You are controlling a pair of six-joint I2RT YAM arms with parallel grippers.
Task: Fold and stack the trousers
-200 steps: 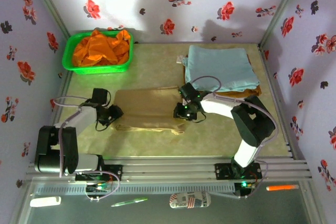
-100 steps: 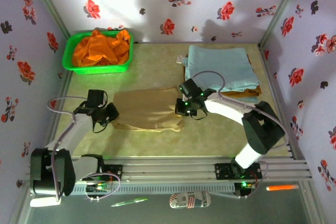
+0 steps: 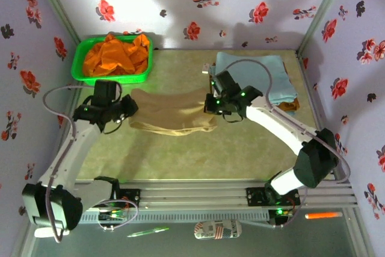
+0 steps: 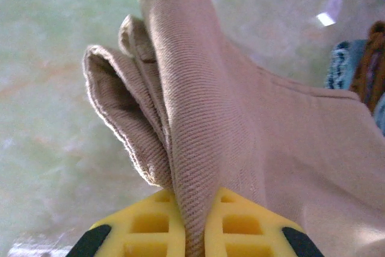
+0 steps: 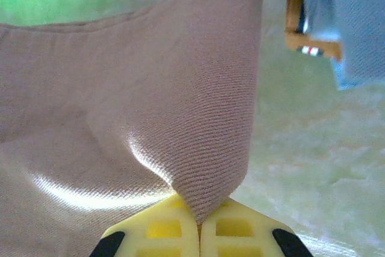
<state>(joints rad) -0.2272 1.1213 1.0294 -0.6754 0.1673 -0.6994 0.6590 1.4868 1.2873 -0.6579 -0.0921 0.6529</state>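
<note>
My left gripper moves outward and across next, lowers at the folded blue cloth's basket-side edge (image 3: 218, 64), with the beige cloth (image 3: 171, 112) over the pile, and releases there.
The tan trousers (image 3: 171, 112) hang folded between both arms above the middle of the table. My left gripper (image 3: 127, 108) is shut on their left edge, where several cloth layers (image 4: 180, 118) bunch between the yellow fingers (image 4: 150, 227). My right gripper (image 3: 209, 104) is shut on their right edge, a pinched fold of tan cloth (image 5: 198, 136) rising from the yellow fingers (image 5: 234, 230). The trousers' lower part sags toward the table.
A green basket (image 3: 81, 70) with a bright orange garment (image 3: 117, 55) stands at the back left. A folded pale blue-grey cloth (image 3: 264, 76) lies on other folded cloth at the back right, right behind my right gripper. The table (image 3: 180, 161) is pale green.
Both grippers have lifted the trousers off the table and carried them toward the back. The trousers, flat before, now hang doubled between the grippers.
</note>
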